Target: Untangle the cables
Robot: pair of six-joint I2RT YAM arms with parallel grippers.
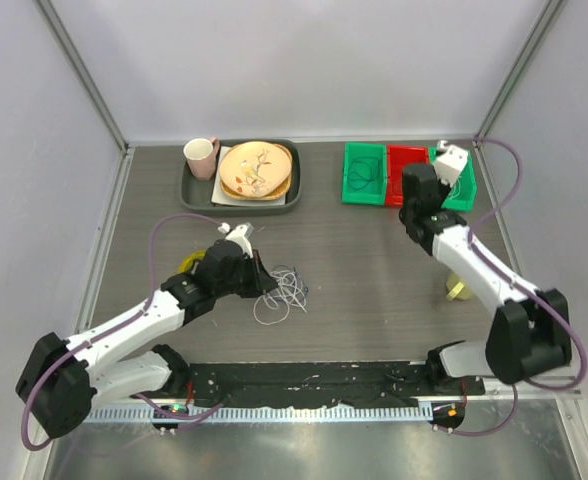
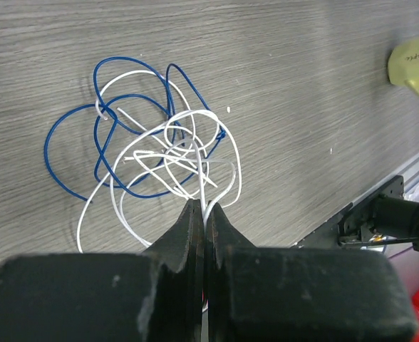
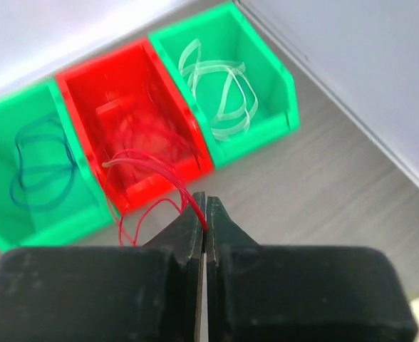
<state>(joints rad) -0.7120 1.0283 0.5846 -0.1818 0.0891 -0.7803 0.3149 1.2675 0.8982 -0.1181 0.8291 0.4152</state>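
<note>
I need to carry the red cable (image 3: 149,167) outward over the red bin (image 3: 134,120) with my right gripper and open it to let go, because its fingers are still short of the bin's near edge.
A tangle of thin white (image 2: 195,153) and dark blue cables (image 2: 74,135) lies on the grey table, seen in the top view (image 1: 282,288) just right of my left gripper (image 1: 264,282). My left gripper (image 2: 204,206) is shut on white cable strands at the near edge of the tangle. My right gripper (image 3: 203,201) is shut on a red cable (image 3: 149,167) and holds it just in front of the red bin (image 3: 135,107). In the top view the right gripper (image 1: 411,212) hangs by the bins.
Three bins stand at the back right: a green one (image 3: 24,171) holding a blue cable, the red one, a green one (image 3: 231,85) holding a white cable. A tray (image 1: 196,196) with plate and cup stands at back left. A yellow object (image 1: 461,290) lies right.
</note>
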